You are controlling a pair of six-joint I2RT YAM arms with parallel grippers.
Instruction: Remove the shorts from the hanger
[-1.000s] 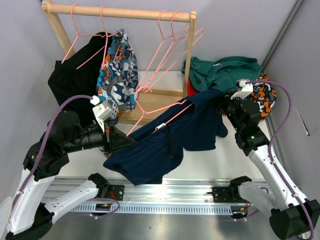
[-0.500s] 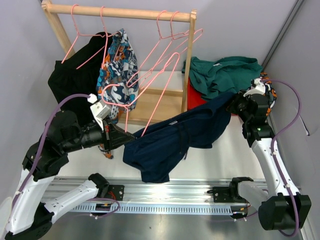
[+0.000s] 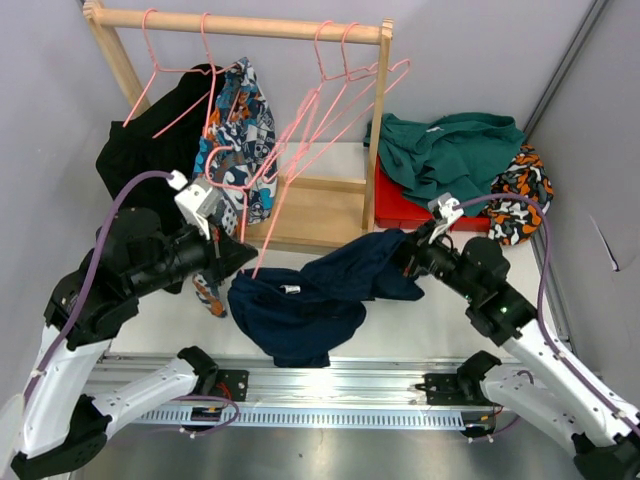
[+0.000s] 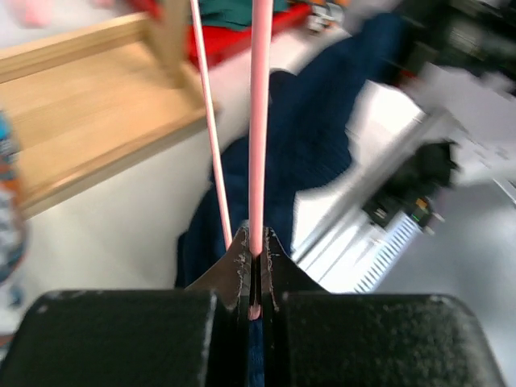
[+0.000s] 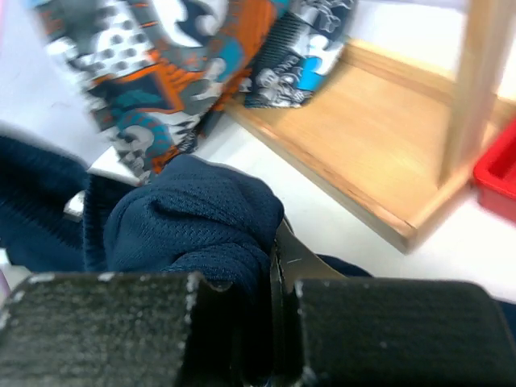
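Observation:
The robot's right gripper should next rise outward over the teal shorts (image 3: 450, 150) and let go of the navy shorts (image 3: 300, 305) where other unhung pairs rest.
The navy shorts (image 3: 300, 305) hang bunched above the table between the arms. My right gripper (image 3: 402, 250) is shut on their right end, and the fabric fills its jaws in the right wrist view (image 5: 193, 222). My left gripper (image 3: 243, 262) is shut on the lower end of a pink hanger (image 3: 290, 170) that leans up toward the rail; the wire (image 4: 260, 121) is pinched between its jaws, with navy fabric (image 4: 314, 153) beyond. Black shorts (image 3: 150, 150) and blue-orange-white patterned shorts (image 3: 237, 150) hang on the rail at left. Teal shorts (image 3: 450, 150) and black-orange-white patterned shorts (image 3: 520, 190) lie at back right.
A wooden rack (image 3: 240, 22) with a flat base (image 3: 320, 215) stands at the back and carries several empty pink hangers (image 3: 340, 60). A red box (image 3: 400, 208) sits under the teal shorts. A metal rail (image 3: 330, 395) runs along the near edge.
My right gripper has swung left and down toward the middle with the navy shorts, which went from stretched out to bunched. The pink hanger has tipped up steeper in my left gripper.

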